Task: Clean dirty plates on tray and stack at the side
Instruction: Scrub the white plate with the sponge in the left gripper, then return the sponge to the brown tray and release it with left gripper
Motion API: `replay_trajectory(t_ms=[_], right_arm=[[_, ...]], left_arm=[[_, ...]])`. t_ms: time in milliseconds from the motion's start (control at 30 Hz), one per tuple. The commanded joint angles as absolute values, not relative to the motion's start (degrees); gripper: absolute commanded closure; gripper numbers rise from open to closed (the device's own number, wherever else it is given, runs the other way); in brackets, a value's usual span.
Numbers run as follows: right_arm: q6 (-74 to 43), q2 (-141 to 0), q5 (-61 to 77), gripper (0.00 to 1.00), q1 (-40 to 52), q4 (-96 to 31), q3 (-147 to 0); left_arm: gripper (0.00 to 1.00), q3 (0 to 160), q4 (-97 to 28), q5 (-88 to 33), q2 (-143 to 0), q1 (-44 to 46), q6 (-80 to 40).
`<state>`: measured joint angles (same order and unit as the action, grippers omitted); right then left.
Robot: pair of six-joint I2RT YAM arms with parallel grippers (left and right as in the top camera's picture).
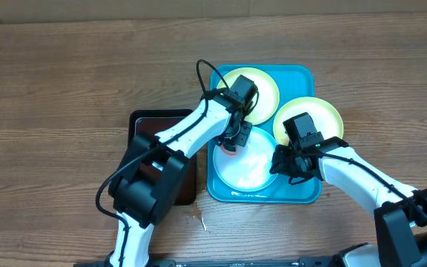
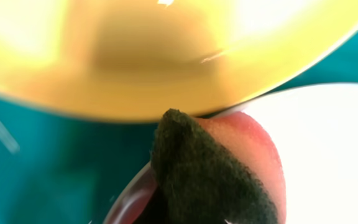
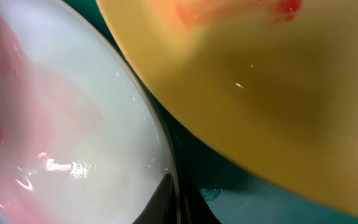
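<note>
The front plate has been scrubbed, though some pink is left on it, so my left gripper lifts the sponge next and carries it left in the overhead view and down into the dark brown tray.
The turquoise tray (image 1: 300, 77) holds three plates. A yellow-green plate (image 1: 270, 86) lies at the back. A second one (image 1: 326, 115), with red sauce smears (image 3: 278, 9), lies at the right over the tray's rim. A whitish wet plate (image 1: 250, 170) lies at the front. My left gripper (image 1: 231, 141) is shut on a sponge (image 2: 213, 177), dark green and pink-red, which is pressed on the front plate's left rim (image 2: 328, 155). My right gripper (image 1: 279, 165) is shut on that plate's right rim (image 3: 178, 199).
A dark brown tray (image 1: 148, 122) lies left of the turquoise tray, mostly hidden under my left arm. The wooden table (image 1: 65, 74) surrounds both trays. A small spill of water (image 1: 199, 220) lies on the wood near the front.
</note>
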<state>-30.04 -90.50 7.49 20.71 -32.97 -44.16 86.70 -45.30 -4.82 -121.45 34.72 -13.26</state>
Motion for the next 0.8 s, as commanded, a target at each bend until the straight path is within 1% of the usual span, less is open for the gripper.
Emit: replay_trajectory(t_ms=[0, 100, 233, 367, 433, 533, 767], right_arm=[[-30.0, -91.6, 6.0, 0.96, 20.6, -34.8, -43.4], [-30.0, -91.6, 6.0, 0.96, 20.6, -34.9, -43.4], [-30.0, -91.6, 6.0, 0.96, 20.6, -34.9, -43.4], [-30.0, -91.6, 6.0, 0.96, 20.6, -34.9, -43.4], [-30.0, -91.6, 6.1, 0.96, 20.6, -35.0, -43.4], [-30.0, -91.6, 6.0, 0.96, 20.6, -35.2, -43.4], [-29.6, -91.6, 4.7, 0.96, 20.6, -36.4, -43.4]], left_arm=[[0.96, 85.0, -43.4, -14.4, -125.3, 34.4, -6.7], [0.96, 84.9, -45.0, -18.5, -125.3, 34.4, -2.4], [0.96, 84.8, -50.2, -22.6, -125.3, 34.5, 5.3], [0.96, 84.5, -53.3, -20.8, -125.3, 34.8, 6.1], [0.96, 84.4, -54.2, -16.6, -125.3, 34.8, 2.1], [0.96, 84.4, -55.3, -6.1, -125.3, 34.7, -10.3], [0.96, 85.6, -58.5, -2.4, -120.9, 34.5, -24.2]])
